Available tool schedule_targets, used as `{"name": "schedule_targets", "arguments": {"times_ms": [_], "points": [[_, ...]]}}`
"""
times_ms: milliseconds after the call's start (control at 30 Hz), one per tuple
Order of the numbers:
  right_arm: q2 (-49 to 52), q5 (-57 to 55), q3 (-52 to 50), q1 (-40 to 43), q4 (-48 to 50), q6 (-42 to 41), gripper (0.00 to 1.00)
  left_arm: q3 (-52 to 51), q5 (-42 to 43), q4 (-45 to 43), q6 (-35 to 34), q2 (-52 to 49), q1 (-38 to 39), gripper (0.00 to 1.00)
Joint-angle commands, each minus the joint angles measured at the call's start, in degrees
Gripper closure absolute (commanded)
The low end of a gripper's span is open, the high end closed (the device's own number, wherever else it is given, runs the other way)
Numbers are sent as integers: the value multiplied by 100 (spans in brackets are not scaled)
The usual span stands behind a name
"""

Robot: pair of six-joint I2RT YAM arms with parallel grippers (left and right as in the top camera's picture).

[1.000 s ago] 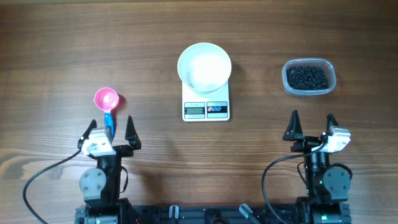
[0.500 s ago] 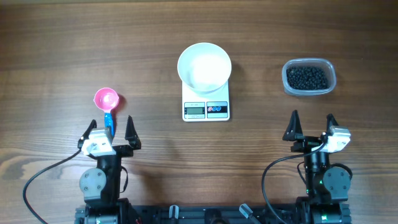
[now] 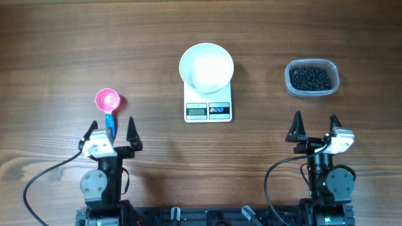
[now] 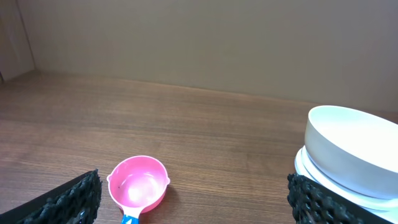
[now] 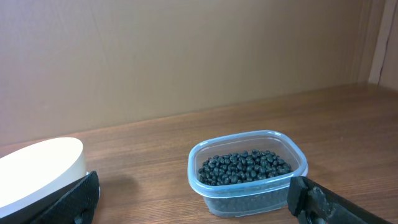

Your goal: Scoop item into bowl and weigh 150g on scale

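Bare wood leaves room at the scoop's rim farthest from the scale, so my left gripper should next move outward, turn toward the bowl and lower there.
A white bowl stands empty on the white scale at the middle of the table; the bowl also shows at the right of the left wrist view. The black bead-like item fills a clear tub at the right, seen close in the right wrist view as the item. A pink scoop with a blue handle lies at the left, just ahead of my left gripper, which is open and holds nothing. My right gripper is open too, well short of the tub.
The scoop lies bowl-up between the left fingers' line of sight, with bare wood around it. The tub stands to the right of the bowl's edge. A wall closes off the table's far side.
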State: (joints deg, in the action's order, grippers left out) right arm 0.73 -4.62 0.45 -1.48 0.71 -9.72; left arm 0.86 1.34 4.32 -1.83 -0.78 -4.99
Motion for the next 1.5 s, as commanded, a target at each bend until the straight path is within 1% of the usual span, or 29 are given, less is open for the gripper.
{"name": "schedule_targets", "arguments": {"times_ms": [0,100,167,300,367,400,500,600,667,700,833,867,933,1067,1100,1167,1267,1333,1400,1433,1467], "points": [[-31,-92,-15,-35,15,68,0,-50,7,0,-15,61,-33,0],[-31,-129,-15,-35,35,90,0,-50,7,0,-15,61,-33,0],[-31,-358,-15,-33,55,72,0,-50,7,0,-15,61,-33,0],[-31,-352,-15,-33,79,72,0,-50,7,-2,-15,61,-33,0],[-31,-221,-15,-33,214,63,0,-50,4,-2,-11,61,-33,0],[-31,33,-13,-33,256,76,0,-50,7,-9,-13,61,-33,0],[-20,476,4,-33,122,63,0,-48,74,-103,-17,59,-33,0],[267,476,476,-33,-170,81,0,15,358,-243,-17,-35,-33,0],[656,564,907,-33,-282,197,0,157,588,-243,-70,-229,-33,0],[988,763,1239,-33,-380,407,0,302,619,-245,-173,-428,-33,0],[2264,1086,2391,-33,-931,544,0,999,990,-243,-168,-1366,-33,0],[2570,1128,2653,-33,-1058,549,0,1279,1086,-245,-166,-1790,-33,0],[3123,1410,3075,-33,-1235,693,0,1615,1182,-240,-166,-2323,-33,0],[4050,1845,3554,-33,-1283,697,0,2378,1432,-105,-166,-3530,-33,0],[4299,1958,3720,-33,-1375,704,0,2671,1478,42,-166,-3882,-33,0],[5025,2155,4374,-33,-1875,868,0,3438,1672,577,-166,-4612,-33,0],[5989,2166,5427,-33,-2756,896,0,4798,1930,1709,-164,-5720,-35,0],[6559,2422,6070,-33,-3274,1154,1,5589,2131,2398,-149,-6308,-57,0],[6913,2826,6382,-33,-3298,1062,0,6161,2450,2833,-166,-6760,-55,0],[6988,2852,6380,-33,-3272,1091,0,6201,2653,2870,-168,-6830,-55,0],[7049,2898,6380,-33,-3154,1054,0,6201,2653,2994,-166,-6837,-55,0]]}}
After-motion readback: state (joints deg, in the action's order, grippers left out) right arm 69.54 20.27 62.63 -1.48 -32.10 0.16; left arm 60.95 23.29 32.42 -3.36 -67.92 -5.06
